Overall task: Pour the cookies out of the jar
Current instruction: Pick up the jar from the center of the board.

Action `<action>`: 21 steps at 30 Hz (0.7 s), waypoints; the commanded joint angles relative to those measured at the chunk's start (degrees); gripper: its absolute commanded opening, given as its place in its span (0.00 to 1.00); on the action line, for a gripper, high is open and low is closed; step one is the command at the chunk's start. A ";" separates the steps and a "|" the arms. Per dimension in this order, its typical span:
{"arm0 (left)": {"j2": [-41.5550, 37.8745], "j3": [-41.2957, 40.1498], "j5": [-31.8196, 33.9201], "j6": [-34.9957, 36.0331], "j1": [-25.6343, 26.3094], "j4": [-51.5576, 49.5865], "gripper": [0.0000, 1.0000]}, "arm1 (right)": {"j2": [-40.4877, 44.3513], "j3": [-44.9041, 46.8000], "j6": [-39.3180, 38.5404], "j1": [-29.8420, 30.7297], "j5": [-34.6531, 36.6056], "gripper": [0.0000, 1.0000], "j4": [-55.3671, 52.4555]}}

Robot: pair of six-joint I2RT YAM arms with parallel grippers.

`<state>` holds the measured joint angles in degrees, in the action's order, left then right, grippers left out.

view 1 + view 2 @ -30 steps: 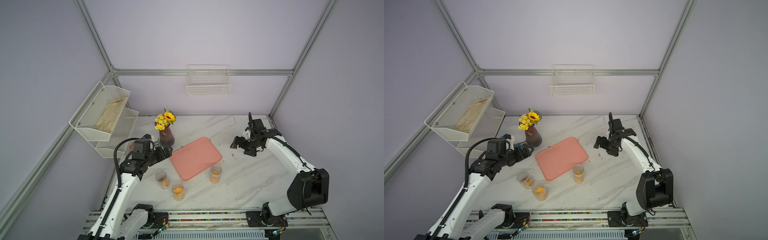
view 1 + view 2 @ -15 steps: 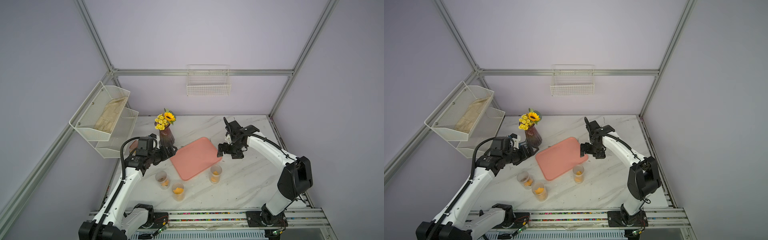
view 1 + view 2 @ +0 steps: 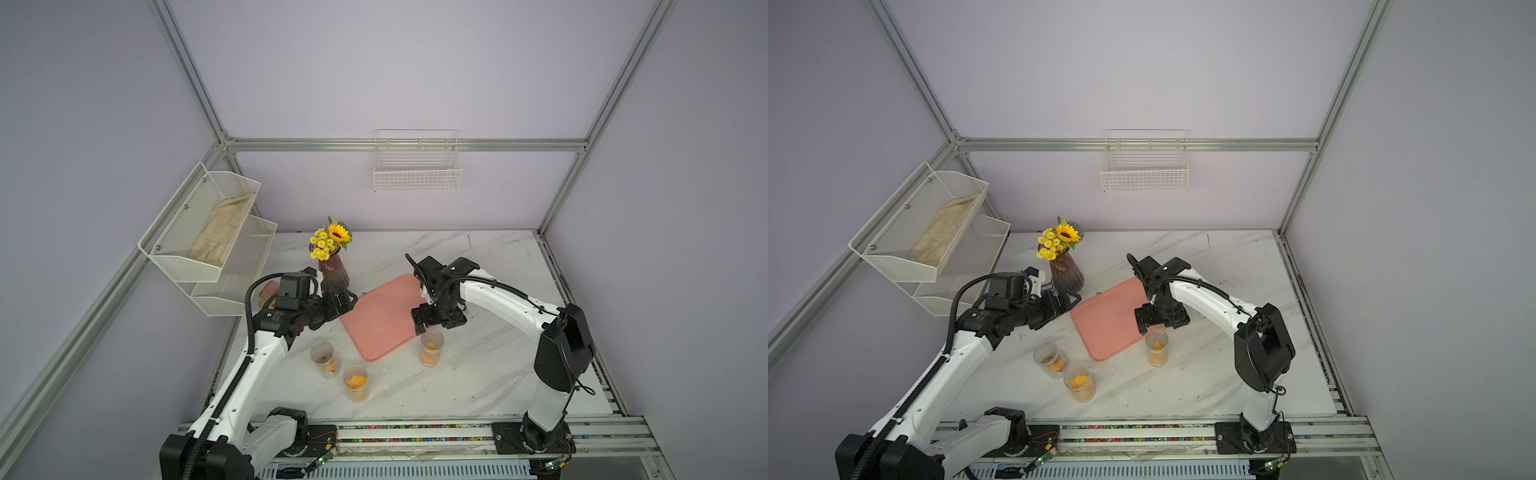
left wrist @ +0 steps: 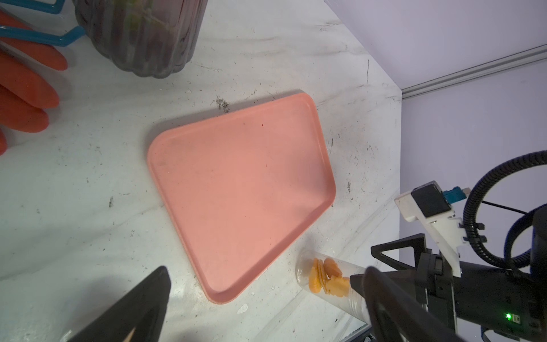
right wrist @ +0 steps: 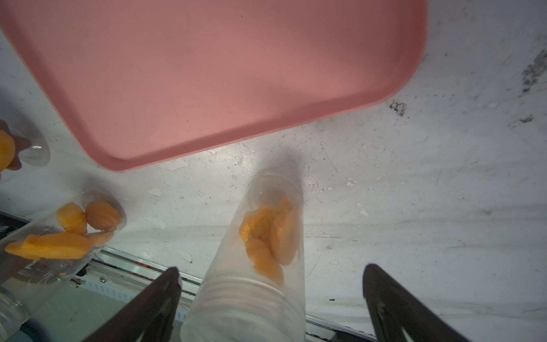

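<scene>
The jar's threaded mouth (image 3: 432,338) (image 5: 245,310) sits nearer one open finger than the other, so my right gripper will next move down and back to straddle it evenly and close.
Three clear jars holding orange cookies stand upright on the marble table. One jar (image 3: 432,353) (image 3: 1157,353) is just off the near right corner of the pink tray (image 3: 380,318). My right gripper (image 3: 434,326) (image 5: 270,271) hangs open over that jar (image 5: 254,266), a finger on each side of its threaded mouth and apart from its wall. Its cookies (image 5: 269,234) lie low inside. The two other jars (image 3: 326,359) (image 3: 356,382) stand near the tray's front left. My left gripper (image 3: 347,301) (image 4: 265,272) is open and holds nothing, at the tray's left edge.
A dark vase of sunflowers (image 3: 332,270) stands right behind the left gripper. Orange glove fingers (image 4: 26,88) lie beside the vase. White wire racks (image 3: 208,232) hang on the left wall, a wire basket (image 3: 417,166) on the back wall. The table's front rail (image 3: 415,428) runs in front of the jars.
The right arm has swung from the table's back right over the tray to the right-hand jar. The left arm has crept toward the tray. Both grippers stay open.
</scene>
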<state>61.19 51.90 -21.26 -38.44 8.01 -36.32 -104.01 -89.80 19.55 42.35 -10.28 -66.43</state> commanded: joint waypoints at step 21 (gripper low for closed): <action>0.86 0.27 -0.28 -0.79 1.48 2.30 1.00 | -2.01 2.07 0.29 6.25 2.76 0.93 -4.95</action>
<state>62.26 51.90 -21.17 -38.89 9.15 -35.83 -105.49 -89.03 18.94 47.97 -7.35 -69.91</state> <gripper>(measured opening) 0.998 0.940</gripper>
